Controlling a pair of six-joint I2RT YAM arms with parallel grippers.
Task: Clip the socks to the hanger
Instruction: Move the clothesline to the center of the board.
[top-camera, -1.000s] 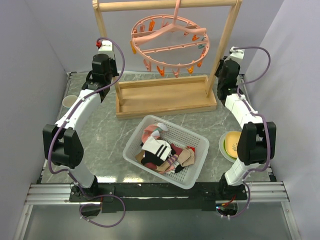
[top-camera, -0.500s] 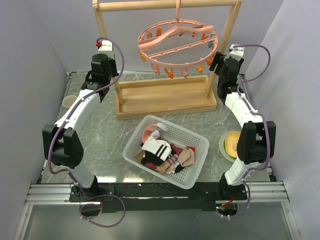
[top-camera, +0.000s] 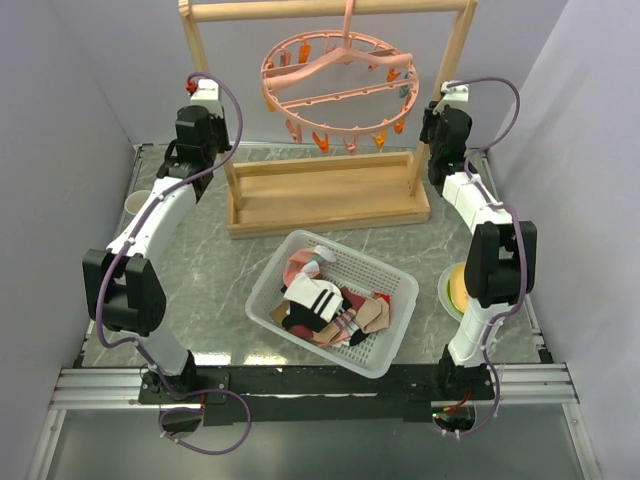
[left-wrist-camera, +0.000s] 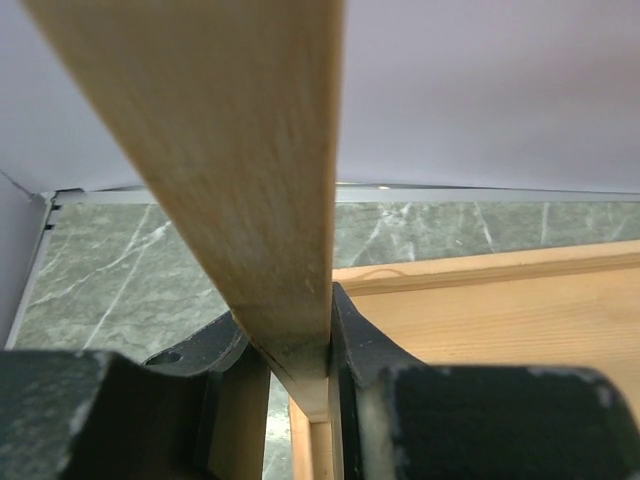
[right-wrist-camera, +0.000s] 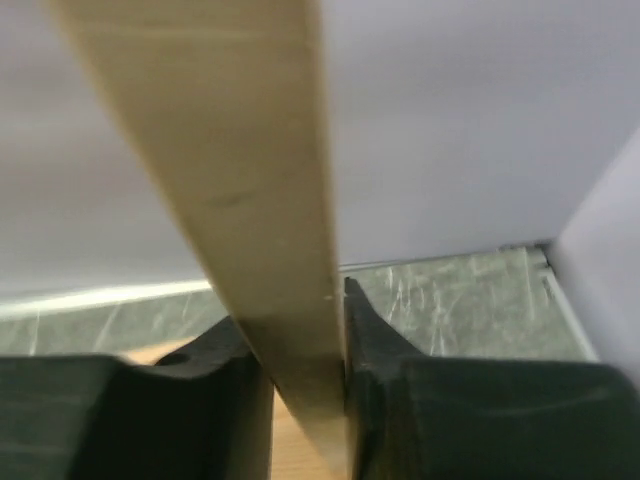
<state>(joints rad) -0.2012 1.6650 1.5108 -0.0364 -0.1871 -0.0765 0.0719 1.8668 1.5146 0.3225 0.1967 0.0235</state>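
I will next pull the rack's post back with my left gripper toward the free, open marble beside the basket and release it.
The salmon-pink ring hanger (top-camera: 340, 85) with orange clips hangs from the top bar of the wooden rack (top-camera: 330, 10), tilted. No sock is clipped on it. The socks (top-camera: 325, 300), striped, pink, tan and black, lie heaped in the white mesh basket (top-camera: 390, 355) on the table's middle. My left gripper (top-camera: 218, 135) is shut on the rack's left post (left-wrist-camera: 230, 150), which both black fingers (left-wrist-camera: 350, 340) press against. On the other side, my right gripper (top-camera: 432, 125) is shut on the rack's right post (right-wrist-camera: 230, 150), held between its fingers (right-wrist-camera: 370, 330).
The rack's wooden base (top-camera: 330, 195) stands at the back of the marble table. A plate with a yellow round thing (top-camera: 458, 285) sits by the right arm. A small pale cup (top-camera: 135, 202) lies at the left edge. Grey walls close in on both sides.
The right gripper opened, moved onto the right post and shut on it. The hanger swung right, then back left. The rack shifted slightly left. The left gripper kept its hold.
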